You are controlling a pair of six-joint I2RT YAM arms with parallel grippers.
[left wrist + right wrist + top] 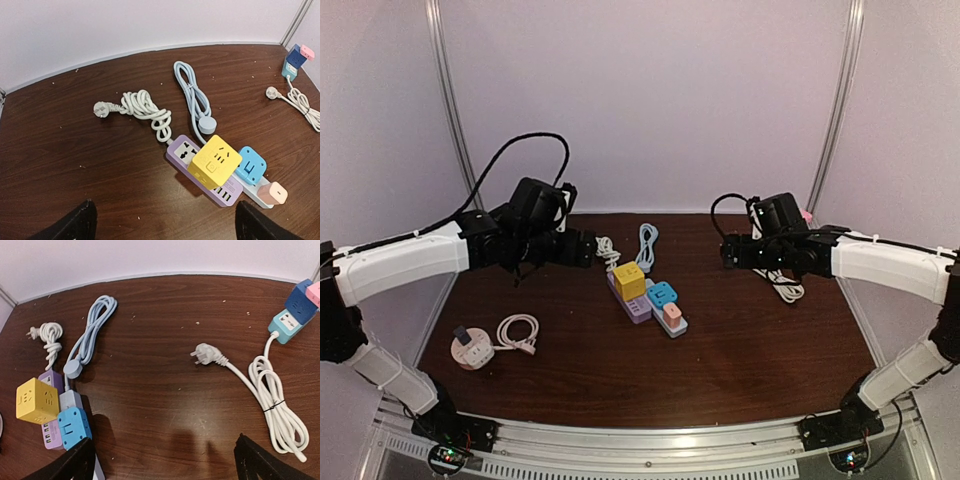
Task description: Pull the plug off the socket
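I need to bring my right gripper down to the left in the top view, onto the pink plug. The plug is below my gripper that way and is still in the white socket strip.
A purple socket strip lies mid-table with a yellow cube plug seated on it. Beside it, a white strip carries a blue cube plug and a small pink plug. From above, the yellow cube, blue cube and pink plug sit between the two arms. My left gripper hovers open to the left of them, and its fingers hold nothing. My right gripper hovers open to their right, also empty, with the yellow cube at that view's left edge.
A white coiled cord and a light-blue cord lie behind the strips. At the right are a white plug with its cord and a teal socket with a dark-blue cube. A round socket sits front left.
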